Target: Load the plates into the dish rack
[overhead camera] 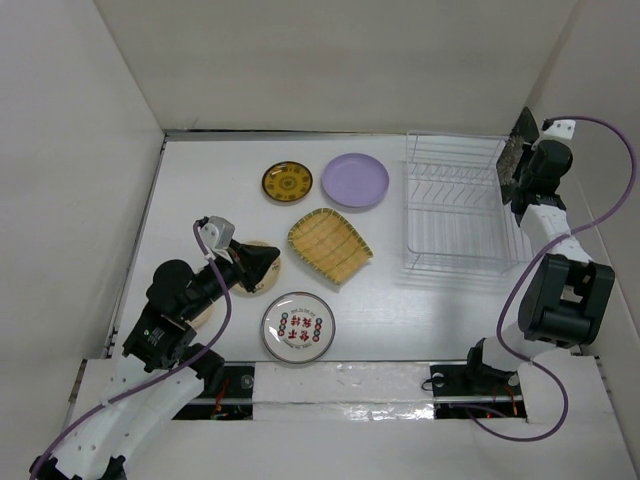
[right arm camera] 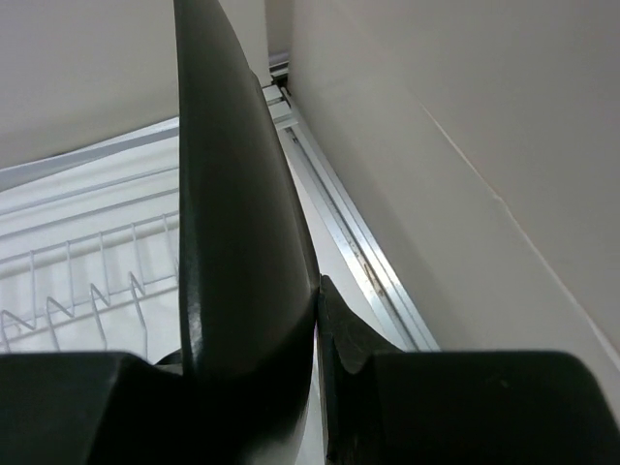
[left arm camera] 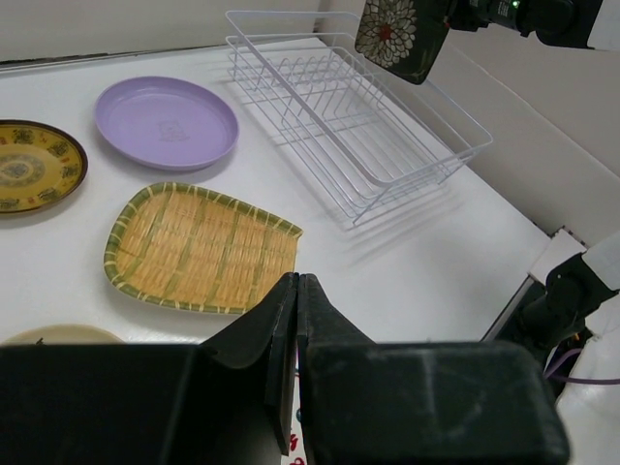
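The rack's end slots are below my right gripper and to its left in the top view. I will move the gripper that way, lower it and release the plate.
The white wire dish rack (overhead camera: 455, 205) stands at the right; it also shows in the left wrist view (left arm camera: 358, 136). My right gripper (overhead camera: 516, 172) is shut on a dark plate with a floral pattern (overhead camera: 516, 148), held on edge over the rack's right end. The plate shows in the left wrist view (left arm camera: 399, 34) and the right wrist view (right arm camera: 232, 194), pinched in the right gripper (right arm camera: 320, 286). My left gripper (overhead camera: 262, 262) (left arm camera: 296, 279) is shut and empty above a cream plate (overhead camera: 258, 245), which is mostly hidden. On the table lie the lavender plate (overhead camera: 355, 181), brown-and-yellow plate (overhead camera: 287, 182), yellow ribbed plate (overhead camera: 330, 245) and white plate with red characters (overhead camera: 297, 327).
White walls enclose the table on the left, back and right. The right wall (right arm camera: 465, 145) is close to the right gripper. A metal rail (right arm camera: 358, 247) runs along the table edge beside the rack.
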`<state>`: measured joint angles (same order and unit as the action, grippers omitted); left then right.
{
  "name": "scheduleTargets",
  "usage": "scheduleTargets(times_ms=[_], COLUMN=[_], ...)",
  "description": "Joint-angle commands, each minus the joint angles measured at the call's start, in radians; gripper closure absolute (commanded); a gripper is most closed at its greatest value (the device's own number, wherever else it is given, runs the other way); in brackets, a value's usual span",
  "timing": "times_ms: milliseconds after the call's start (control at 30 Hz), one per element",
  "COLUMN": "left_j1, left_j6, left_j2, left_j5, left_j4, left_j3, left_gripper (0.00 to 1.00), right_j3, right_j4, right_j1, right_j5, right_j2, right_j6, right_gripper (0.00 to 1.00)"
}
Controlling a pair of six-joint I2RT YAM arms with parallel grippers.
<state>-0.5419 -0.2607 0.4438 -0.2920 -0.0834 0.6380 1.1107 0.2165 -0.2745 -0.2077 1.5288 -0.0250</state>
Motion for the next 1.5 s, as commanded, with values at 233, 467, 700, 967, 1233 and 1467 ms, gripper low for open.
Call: scheduleTargets(times_ms=[233, 467, 700, 967, 1233, 1467], left_j1=[-0.004, -0.004, -0.004, -0.004, -0.004, -0.004], left_j6=[0.017, 0.017, 0.015, 0.015, 0.012, 0.012], left_j2=[0.018, 0.026, 0.03, 0.026, 0.022, 0.03], left_j5=[0.028, 0.039, 0.04, 0.039, 0.036, 0.05], left_j4=[0.016, 0.016, 0.017, 0.02, 0.022, 0.019], left_j3=[0.038, 0.035, 0.037, 0.034, 0.031, 0.031], left_gripper=[1.0, 1.0, 1.0, 1.0, 1.0, 1.0], right_j3=[0.127, 0.049, -0.073, -0.18, -0.112, -0.115], right_j4=[0.291, 0.399, 0.472, 0.511, 0.338, 0.225], right_j1=[0.024, 0.067, 0.078, 0.078, 0.078, 0.116], right_j5=[0.013, -0.05, -0.073, -0.133, -0.265, -0.248], right_j2=[0.004, 0.048, 0.071, 0.05, -0.034, -0.269], right_j6=[-0.168, -0.26, -0.214, -0.133, 0.066, 0.279], right_gripper=[1.0, 1.0, 0.98, 0.57, 0.18, 0.25])
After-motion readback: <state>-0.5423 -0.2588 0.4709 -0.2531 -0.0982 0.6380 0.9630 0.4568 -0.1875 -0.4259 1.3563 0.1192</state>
